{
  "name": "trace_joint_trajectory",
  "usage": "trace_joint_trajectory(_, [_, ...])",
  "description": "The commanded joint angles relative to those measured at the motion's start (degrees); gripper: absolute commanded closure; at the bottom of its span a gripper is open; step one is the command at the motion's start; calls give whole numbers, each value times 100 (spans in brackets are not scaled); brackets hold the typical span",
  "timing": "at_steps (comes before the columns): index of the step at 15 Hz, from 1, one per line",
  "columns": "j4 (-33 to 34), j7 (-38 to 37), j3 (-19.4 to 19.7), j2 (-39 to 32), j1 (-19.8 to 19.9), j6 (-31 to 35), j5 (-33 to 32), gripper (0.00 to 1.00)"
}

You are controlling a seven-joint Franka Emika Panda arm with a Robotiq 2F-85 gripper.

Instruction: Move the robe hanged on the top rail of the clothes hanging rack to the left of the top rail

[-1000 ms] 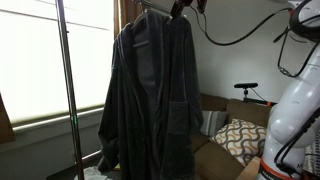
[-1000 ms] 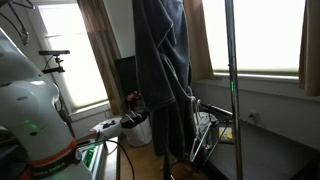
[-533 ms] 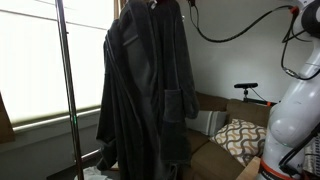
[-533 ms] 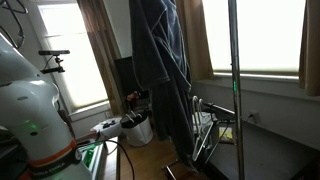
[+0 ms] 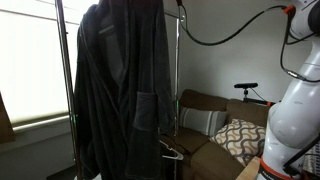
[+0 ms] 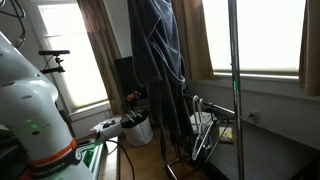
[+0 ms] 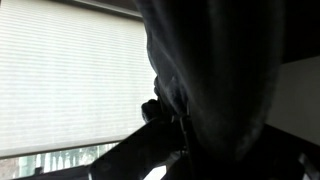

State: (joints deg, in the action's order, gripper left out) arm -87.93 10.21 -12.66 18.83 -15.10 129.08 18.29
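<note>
The gripper draws the robe's collar toward the rack's pole by the window next and releases the cloth, as the robe still hangs a little short of that pole.
The dark grey robe (image 5: 115, 90) hangs full length from the top of the clothes rack, between the rack's upright pole (image 5: 62, 90) and a thinner pole (image 5: 178, 80). It also shows in an exterior view (image 6: 160, 70), next to a tall pole (image 6: 236, 90). The gripper and most of the top rail lie above the edge of both exterior views. In the wrist view the robe's cloth (image 7: 220, 70) fills the middle of the picture, with a blinded window filling much of the left. My gripper (image 7: 165, 120) is a dark shape pressed into the cloth at the collar and looks shut on it.
A sofa with a patterned pillow (image 5: 240, 135) stands behind the rack. The white robot body (image 5: 295, 110) is at the side and also shows in an exterior view (image 6: 30, 110). Bright blinded windows (image 7: 70, 80) and a curtain (image 6: 100, 50) lie behind. White clothes hangers are by the robe's hem.
The robe has moved to the left along the rack top, from near the middle of the exterior view to close beside the upright pole. The sofa behind it is now uncovered.
</note>
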Motion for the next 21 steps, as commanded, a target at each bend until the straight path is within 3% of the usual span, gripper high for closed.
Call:
trace_joint_trajectory(1, [61, -227, -305, -163, -289, 119, 15, 98])
trace_joint_trajectory(7, [250, -349, -661, -503, -450, 486, -157, 98])
trace_joint_trajectory(10, [581, -572, -757, -713, -392, 214, -428, 98])
trace_joint_trajectory(11, [660, -707, -779, -768, -357, 105, -563, 68])
trace_joint_trajectory(13, [777, -877, -768, -828, -340, 10, -734, 63])
trace_joint_trajectory(19, [707, -1106, -444, -354, -188, -138, -607, 16])
trace_joint_trajectory(21, [394, -1124, -143, -36, 37, -627, -834, 1])
